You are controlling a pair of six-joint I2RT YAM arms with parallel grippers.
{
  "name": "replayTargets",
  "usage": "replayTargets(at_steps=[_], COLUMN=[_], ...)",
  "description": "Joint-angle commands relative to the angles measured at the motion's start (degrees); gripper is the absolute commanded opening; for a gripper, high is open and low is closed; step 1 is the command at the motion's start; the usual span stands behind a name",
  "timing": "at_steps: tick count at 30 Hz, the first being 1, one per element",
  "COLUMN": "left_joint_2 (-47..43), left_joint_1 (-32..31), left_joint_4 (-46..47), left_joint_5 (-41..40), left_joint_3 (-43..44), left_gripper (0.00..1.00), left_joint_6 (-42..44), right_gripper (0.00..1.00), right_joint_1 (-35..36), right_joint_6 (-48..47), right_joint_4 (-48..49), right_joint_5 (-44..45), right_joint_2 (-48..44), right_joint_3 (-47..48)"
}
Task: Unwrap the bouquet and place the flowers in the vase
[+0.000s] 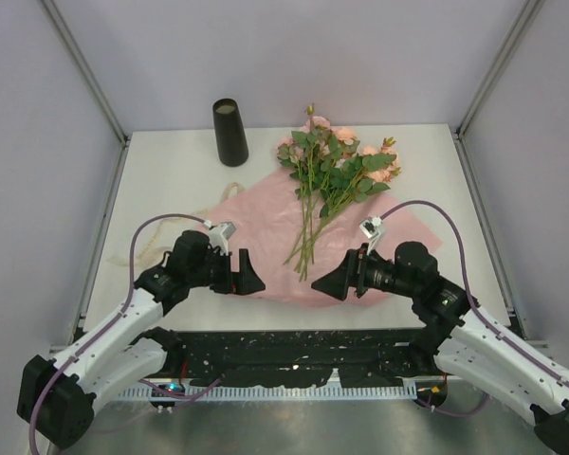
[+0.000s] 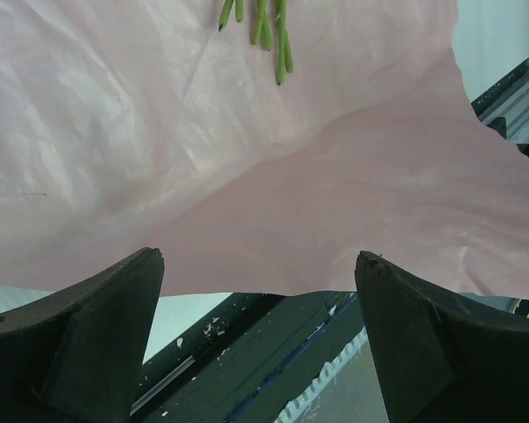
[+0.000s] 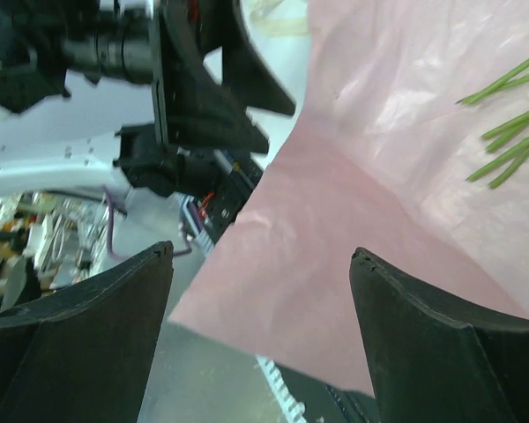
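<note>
The flowers (image 1: pixel 337 163) are unwrapped, so I will move my left gripper outward, to the right in the top view, and down onto the leafless part of a stem (image 1: pixel 309 230).
The bouquet lies unwrapped. Its pink paper (image 1: pixel 256 232) is spread flat on the table, with the flowers (image 1: pixel 337 163) lying on it, blooms toward the back and stem ends (image 1: pixel 303 254) toward me. The black vase (image 1: pixel 230 133) stands upright at the back left, apart from both arms. My left gripper (image 1: pixel 256 282) is open at the paper's near left edge. My right gripper (image 1: pixel 321 284) is open at the near right edge, facing the left one. In the left wrist view the paper (image 2: pixel 273 176) fills the space beyond the open gripper (image 2: pixel 257 260), with stem tips (image 2: pixel 278 40) at the top. In the right wrist view the paper's near corner (image 3: pixel 317 256) stands raised above the table between the open gripper (image 3: pixel 260 251) fingers, untouched.
A thin cream ribbon (image 1: pixel 155 248) lies loose on the table left of the paper. Grey walls close in the back and both sides. A black strip (image 1: pixel 294 355) with the arm bases runs along the near edge, and the other arm (image 3: pixel 185 97) shows close by in the right wrist view.
</note>
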Motion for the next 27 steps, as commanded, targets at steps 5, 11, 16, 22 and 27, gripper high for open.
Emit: replayTargets(at_steps=[5, 11, 16, 22, 27], left_joint_2=[-6.7, -7.7, -7.2, -6.1, -6.4], left_joint_1=[-1.7, -2.5, -2.6, -3.2, -3.2], left_joint_4=[7.7, 3.9, 1.4, -7.7, -7.3], left_joint_5=[-0.3, -5.6, -11.1, -21.6, -22.2], left_joint_3=[-9.2, -12.6, -13.8, -8.9, -1.7], left_gripper=[0.92, 0.91, 0.92, 0.92, 0.89], left_joint_6=[-6.9, -9.2, -10.8, -11.0, -5.6], right_gripper=[0.77, 0.70, 0.68, 0.61, 0.59], right_joint_1=[0.1, 0.2, 0.2, 0.2, 0.3], right_joint_6=[3.2, 14.6, 27.7, 31.5, 28.9], right_joint_4=[2.8, 4.2, 11.6, 12.7, 6.2], right_joint_5=[16.2, 18.3, 25.1, 33.2, 40.2], right_joint_2=[8.2, 17.6, 20.3, 21.1, 19.8], right_joint_3=[7.3, 3.2, -6.4, -12.5, -13.0])
